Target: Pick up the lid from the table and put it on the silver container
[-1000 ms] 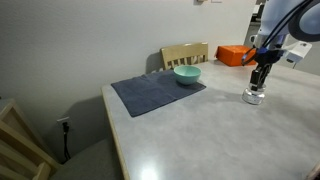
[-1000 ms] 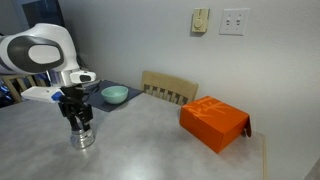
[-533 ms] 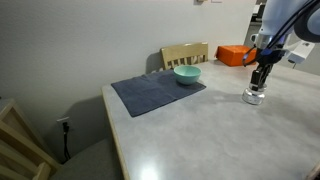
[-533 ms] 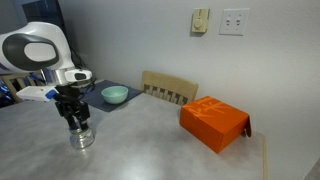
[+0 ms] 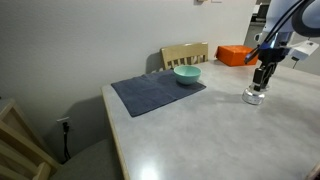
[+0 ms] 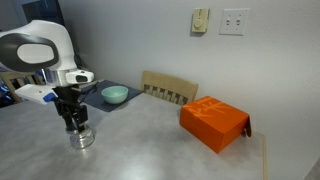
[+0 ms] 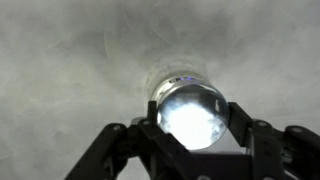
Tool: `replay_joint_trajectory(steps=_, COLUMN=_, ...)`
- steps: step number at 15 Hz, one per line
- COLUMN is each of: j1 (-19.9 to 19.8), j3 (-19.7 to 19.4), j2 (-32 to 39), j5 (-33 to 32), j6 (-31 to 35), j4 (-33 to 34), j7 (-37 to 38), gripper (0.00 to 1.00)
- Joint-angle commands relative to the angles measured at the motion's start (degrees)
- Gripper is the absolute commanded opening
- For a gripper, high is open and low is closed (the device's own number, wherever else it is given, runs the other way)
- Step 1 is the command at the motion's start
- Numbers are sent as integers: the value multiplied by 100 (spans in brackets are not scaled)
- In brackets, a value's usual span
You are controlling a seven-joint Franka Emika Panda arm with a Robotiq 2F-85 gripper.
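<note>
My gripper eases the lid slightly down onto the silver container's rim (image 6: 82, 132) (image 7: 182, 81) next and releases it, since only a strip of the container shows beyond the lid.
The silver container (image 5: 255, 97) (image 6: 81, 138), a small shiny metal pot, stands on the grey table near the orange box side. My gripper (image 5: 262, 80) (image 6: 73, 121) hangs straight down right over it. In the wrist view my gripper (image 7: 190, 125) is shut on the lid (image 7: 190, 110), a round shiny disc that glares white between the two black fingers (image 7: 142, 128). A strip of the container (image 7: 176, 79) shows just beyond the lid's far edge. Whether the lid touches the container I cannot tell.
A teal bowl (image 5: 187, 74) (image 6: 115, 94) sits on a dark grey mat (image 5: 155, 93). An orange box (image 6: 214, 122) (image 5: 233, 54) lies at the table's far end. A wooden chair back (image 6: 169, 88) stands behind the table, against the wall.
The gripper with the lid has shifted very slightly sideways over the container. The jaws have stayed shut and nothing else has moved.
</note>
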Motion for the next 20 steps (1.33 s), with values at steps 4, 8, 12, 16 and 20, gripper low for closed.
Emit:
replay_joint_trajectory(steps=4, j1=-129, j3=58, j2=-40, j5=160, j6=0, j4=-120, j7=-210, gripper=44)
replay_joint_trajectory(steps=8, j1=-122, j3=35, j2=80, j5=108, j6=-23, j4=-91, j7=-196, gripper=44)
replay_joint_trajectory(steps=12, j1=-101, j3=18, j2=89, j5=3, j6=-3, j4=-62, j7=-208, gripper=44)
replay_joint_trajectory(steps=16, j1=-74, j3=15, j2=69, j5=-98, j6=12, j4=-65, j7=-242, gripper=44)
replay_joint_trajectory(steps=20, j1=-94, j3=19, j2=79, j5=-160, j6=-9, j4=-25, j7=-361, gripper=44)
